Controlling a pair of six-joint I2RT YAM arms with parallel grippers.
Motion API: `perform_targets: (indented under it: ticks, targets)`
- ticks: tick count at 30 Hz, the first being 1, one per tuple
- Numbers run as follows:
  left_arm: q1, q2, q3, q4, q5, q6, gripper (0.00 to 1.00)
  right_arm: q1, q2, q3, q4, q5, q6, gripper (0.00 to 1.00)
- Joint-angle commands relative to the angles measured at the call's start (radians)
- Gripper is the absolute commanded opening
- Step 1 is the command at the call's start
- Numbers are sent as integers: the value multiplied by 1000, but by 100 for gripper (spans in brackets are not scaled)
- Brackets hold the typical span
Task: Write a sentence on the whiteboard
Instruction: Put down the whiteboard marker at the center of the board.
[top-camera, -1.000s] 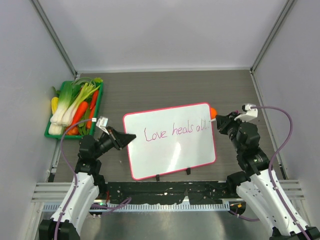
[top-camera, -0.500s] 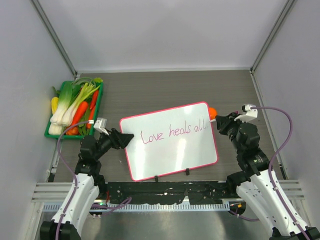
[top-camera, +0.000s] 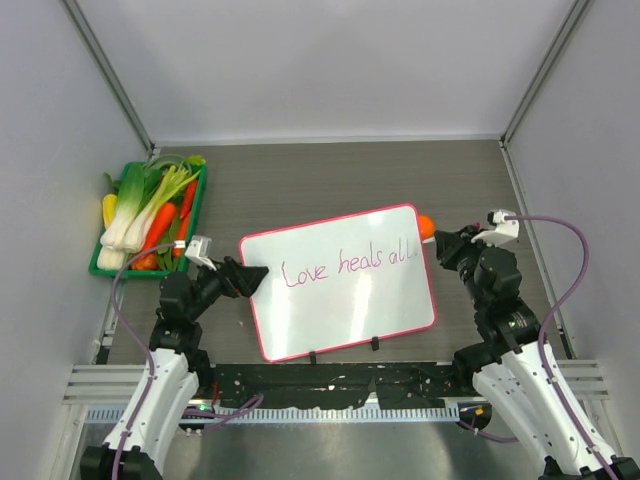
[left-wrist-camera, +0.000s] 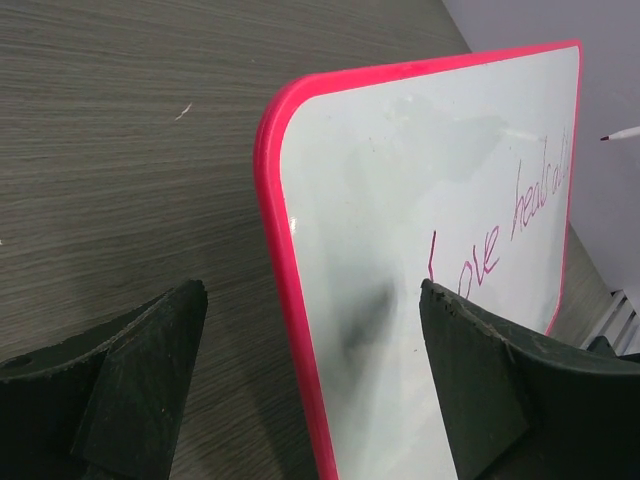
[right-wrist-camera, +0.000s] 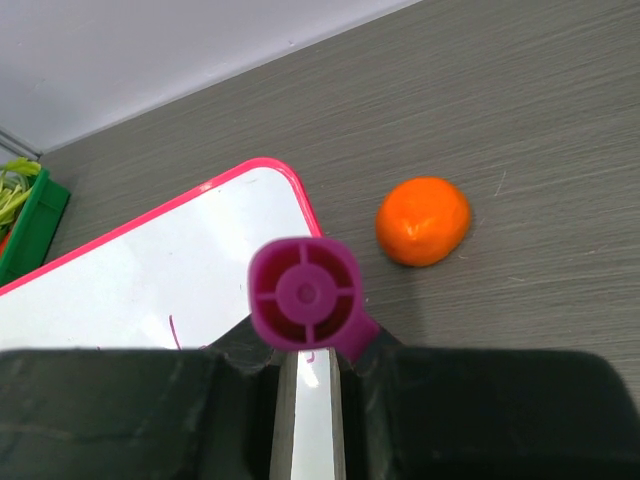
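Observation:
"Love heals all" is written, and the bare tabletop (right-wrist-camera: 440, 312) beside the orange is below it. I need to lower my right gripper there next and let go of the marker (right-wrist-camera: 305, 295).
The whiteboard (top-camera: 350, 310), white with a pink frame, lies on the table between the arms, with "Love heals all" written on it in pink. My left gripper (top-camera: 246, 279) is open at its left edge. In the left wrist view the pink edge of the whiteboard (left-wrist-camera: 400, 200) runs between the spread fingers (left-wrist-camera: 150, 350), touching neither. My right gripper (top-camera: 441, 246) is at the board's upper right corner, shut on a marker (right-wrist-camera: 305, 295) whose purple end faces the camera. The marker's tip (left-wrist-camera: 620, 134) shows past the board's far edge.
An orange (top-camera: 427, 224) lies just off the board's upper right corner, close to my right gripper. At the back left stands a green tray (top-camera: 96, 268) of leeks, carrots and other vegetables. Grey walls close in both sides and the back.
My left gripper has opened and let go of the whiteboard's left edge. The board slid a little to the left before that. The right gripper has hardly moved.

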Motion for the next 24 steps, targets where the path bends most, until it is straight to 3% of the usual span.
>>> perform_targets:
  ticks: [1, 13, 24]
  targets:
    - [5, -17, -1, -2, -17, 19, 92, -2, 13, 42, -4, 56, -4, 1]
    - [5, -61, -13, -13, -31, 13, 99, -2, 140, 112, -86, 90, 9, 1]
    - [5, -96, -20, -25, -37, 11, 100, -12, 243, 156, -168, 150, 13, 1]
